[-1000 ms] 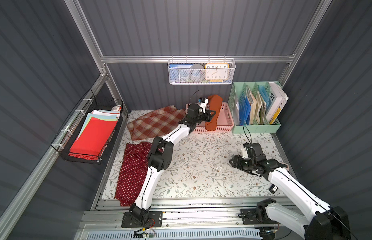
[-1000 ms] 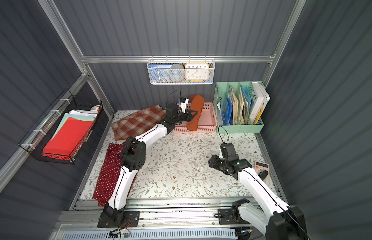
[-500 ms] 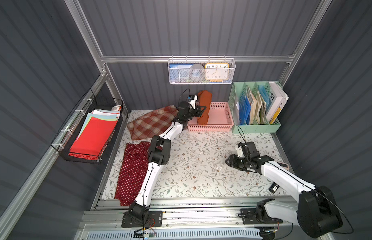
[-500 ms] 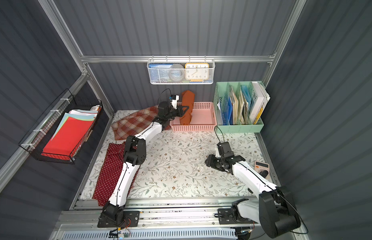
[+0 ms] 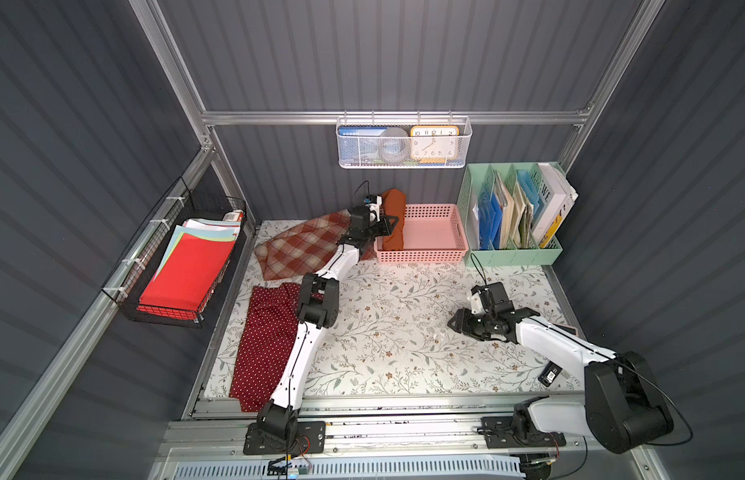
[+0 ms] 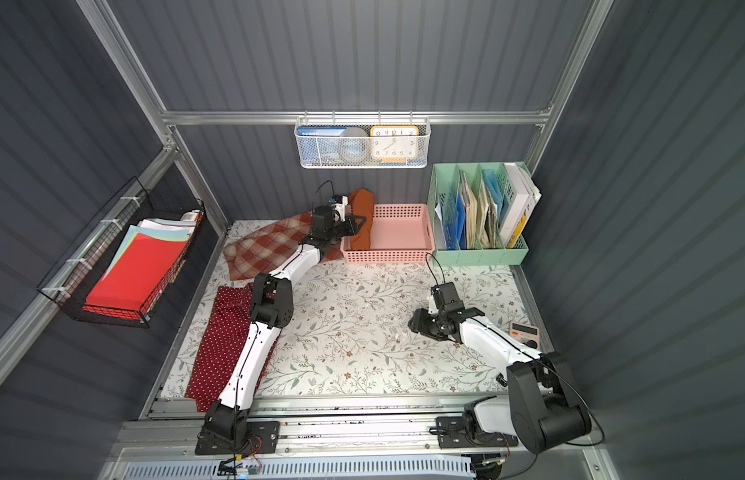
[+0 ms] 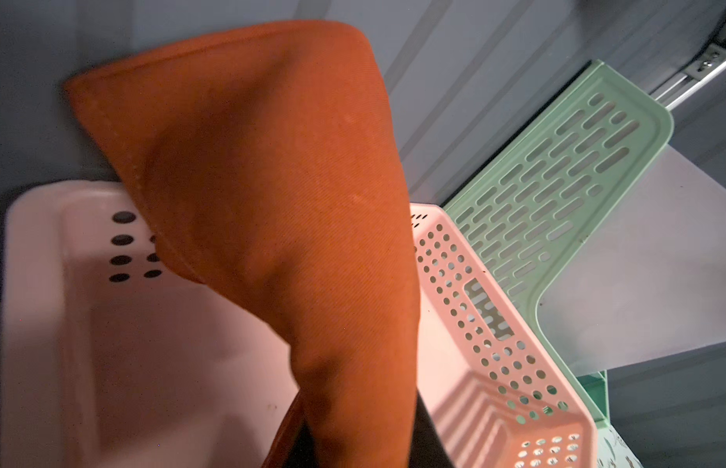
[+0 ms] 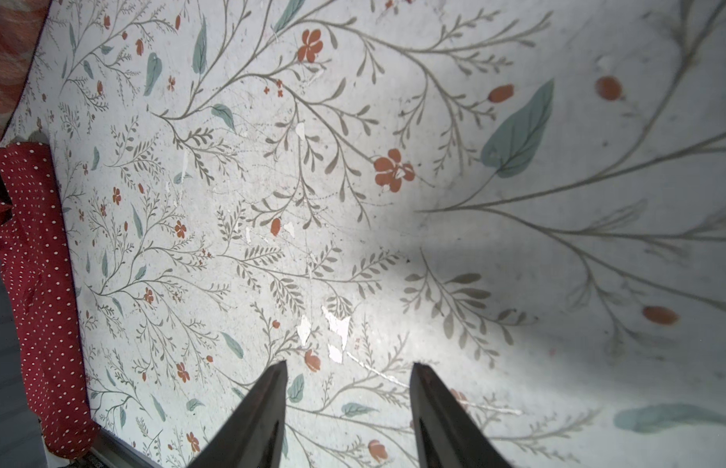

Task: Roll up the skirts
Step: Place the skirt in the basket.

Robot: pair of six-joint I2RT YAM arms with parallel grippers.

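Observation:
My left gripper needs to move down into the pink basket's end (image 5: 395, 241) by the plaid skirt (image 5: 304, 245) to release the rust-orange skirt, as its top end juts above the basket's rim.
The rust-orange skirt (image 5: 395, 216) (image 6: 359, 220) (image 7: 272, 182) is a rolled bundle. It stands slanted at the left end of the pink basket (image 5: 420, 257) (image 6: 387, 258) (image 7: 33, 324), with its top end by the back wall. My left gripper (image 5: 388, 227) (image 6: 354, 226) (image 7: 361, 449) is shut on its lower part. The plaid skirt (image 5: 304, 245) (image 6: 271, 245) lies flat at the back left. The polka-dot skirt (image 5: 267, 345) (image 6: 221, 345) (image 8: 41, 283) lies along the left edge. My right gripper (image 5: 456, 322) (image 6: 414, 324) (image 8: 347, 366) hovers open and holding nothing over the floral mat.
A green file organizer (image 5: 512, 253) stands to the right of the pink basket. A white wire basket (image 5: 404, 143) with a clock hangs on the back wall. A black wire basket (image 5: 183, 266) of red paper hangs on the left wall. A calculator (image 6: 524, 332) lies near the right edge.
The left gripper has carried the orange roll leftward to the basket's left end. The right gripper has shifted slightly left over the mat and stayed open.

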